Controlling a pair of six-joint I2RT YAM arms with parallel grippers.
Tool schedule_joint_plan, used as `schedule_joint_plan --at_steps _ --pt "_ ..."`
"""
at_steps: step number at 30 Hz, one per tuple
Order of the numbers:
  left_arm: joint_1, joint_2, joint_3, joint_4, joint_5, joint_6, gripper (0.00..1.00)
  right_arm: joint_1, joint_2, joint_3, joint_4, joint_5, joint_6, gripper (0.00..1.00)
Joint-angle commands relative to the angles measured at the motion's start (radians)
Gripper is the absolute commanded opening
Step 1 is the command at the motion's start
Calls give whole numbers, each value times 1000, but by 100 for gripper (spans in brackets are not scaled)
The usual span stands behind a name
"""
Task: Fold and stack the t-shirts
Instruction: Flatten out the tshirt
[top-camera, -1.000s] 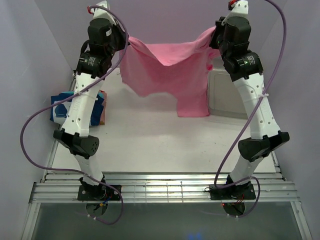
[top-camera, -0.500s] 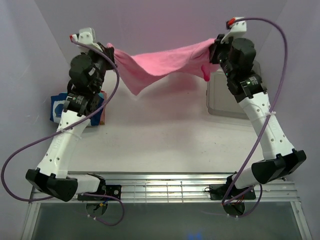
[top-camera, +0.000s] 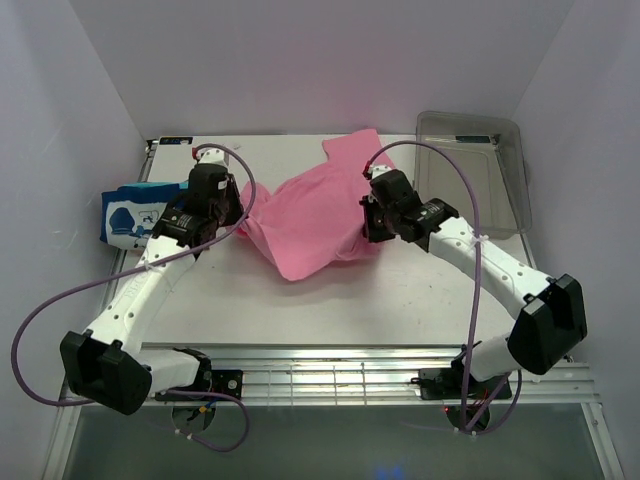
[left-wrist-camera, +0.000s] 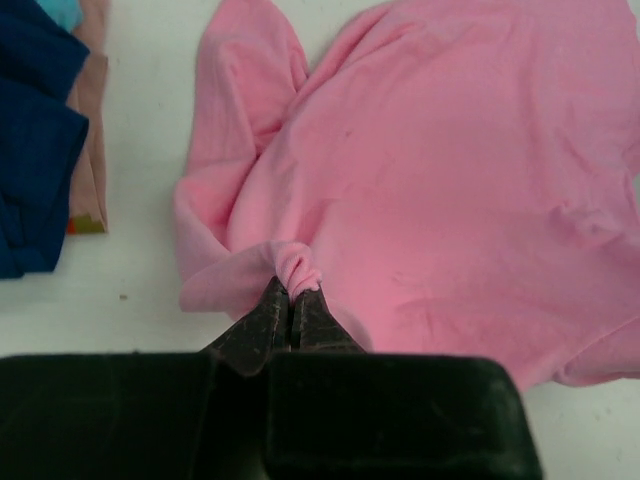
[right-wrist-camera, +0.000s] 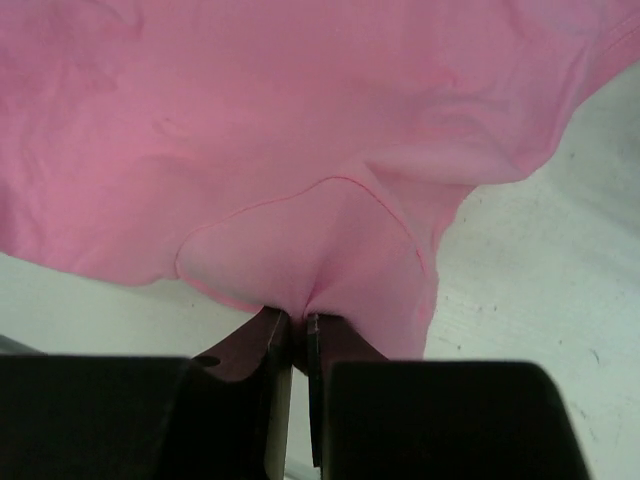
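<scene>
My right gripper is going to pull the rumpled edge of the pink t-shirt back over the bare tabletop in front of the slatted metal bar next, to straighten it, and then let go of it.
The pink t-shirt (top-camera: 315, 215) lies loosely spread on the white table (top-camera: 330, 300) between my two arms, rumpled, with one part reaching toward the back. My left gripper (top-camera: 238, 213) is shut on a bunched fold at its left edge (left-wrist-camera: 292, 268). My right gripper (top-camera: 367, 222) is shut on the cloth at its right edge (right-wrist-camera: 300, 290), near a seam. A stack of folded t-shirts (top-camera: 135, 215), topmost blue with a white print, sits at the left edge; its dark blue side (left-wrist-camera: 35, 150) shows in the left wrist view.
A clear plastic bin (top-camera: 478, 165) stands at the back right corner. Purple cables loop off both arms. Grey walls close in on left, back and right, and a slatted metal rail (top-camera: 330, 375) runs along the near edge.
Both arms have swung down and forward from a raised pose. The pink shirt, hanging stretched in the air before, now lies on the table, still gripped at both edges.
</scene>
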Motion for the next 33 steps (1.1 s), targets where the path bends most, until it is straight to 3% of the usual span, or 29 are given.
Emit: schedule_joint_plan --at_steps 1,8,9,10,13,15,16,18,20,21,23,25,26,27,33 --pt "-3 -56 27 -201 104 -104 0 34 -77 2 -139 13 126 8" --pt "-46 -48 -102 -416 197 -190 1 128 -141 -138 -328 -27 294 8" --pt "-50 -59 -113 -442 197 -190 9 151 -163 -162 -340 -39 306 8" --pt "-52 -64 -116 -461 195 -190 24 163 -173 -182 -349 -62 323 11" --pt "-55 -90 -87 -534 164 -188 34 198 -215 -219 -389 -78 364 27" --pt "-55 -98 -20 -591 158 -187 55 202 -239 -202 -409 -81 360 29" --pt "-55 -96 8 -606 161 -187 58 203 -246 -190 -426 -67 352 34" --pt "-55 -90 74 -623 160 -185 55 203 -243 -135 -441 -38 334 42" --pt "-55 -61 106 -619 137 -184 44 202 -221 -95 -455 28 319 55" --pt "-55 -47 126 -591 122 -181 23 203 -189 -57 -457 52 314 56" --pt "-55 8 152 -567 74 -171 1 203 -148 -14 -460 129 314 49" --pt "-55 45 160 -493 49 -153 0 202 -83 28 -432 191 308 34" --pt "-55 68 162 -470 22 -148 0 198 -60 35 -414 203 303 13" --pt "-53 117 162 -423 7 -141 0 188 -10 43 -374 211 302 8" --pt "-41 292 169 -266 -56 -87 0 105 185 110 -214 180 240 8"
